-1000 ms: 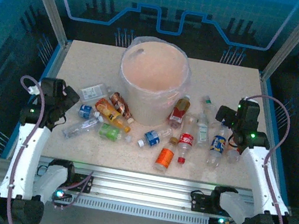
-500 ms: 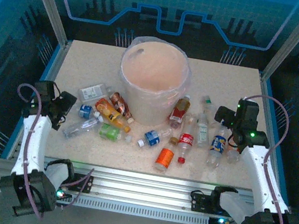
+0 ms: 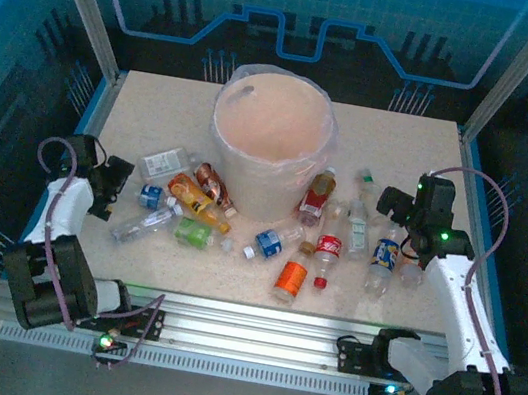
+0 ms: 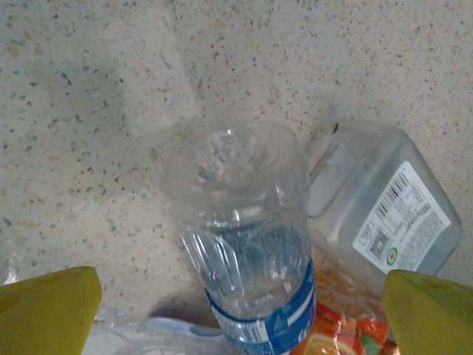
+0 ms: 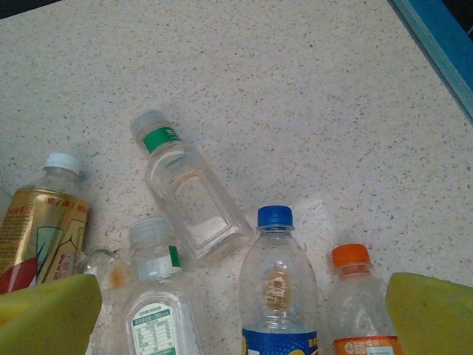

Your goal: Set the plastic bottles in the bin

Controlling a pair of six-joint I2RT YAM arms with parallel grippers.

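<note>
My open left gripper is above the blue-labelled bottle, and the bottle lines up with the gap between its fingers. I need to lower it onto the bottom end of the bottle next.
The bin (image 3: 253, 192), a large white bucket with a clear liner, stands at the table's middle back. Several plastic bottles lie in front of it, among them an orange-labelled one (image 3: 291, 276) and a red-labelled one (image 3: 327, 249). My left gripper (image 3: 115, 178) is open at the left end of the scatter. In the left wrist view the base of a clear blue-labelled bottle (image 4: 244, 237) shows between the open fingers (image 4: 48, 310). My right gripper (image 3: 396, 209) is open above the right-hand bottles; its wrist view faces a blue-capped bottle (image 5: 277, 281) and an orange-capped one (image 5: 358, 303).
A flat clear bottle with a barcode label (image 4: 384, 211) lies beside the blue-labelled one. A square clear bottle (image 5: 188, 192) and a gold-labelled one (image 5: 37, 222) lie ahead of the right gripper. A blue rail (image 5: 436, 44) edges the table on the right.
The left arm has folded back toward its base while its gripper stayed low at the left end of the bottles. The right arm has hardly moved.
</note>
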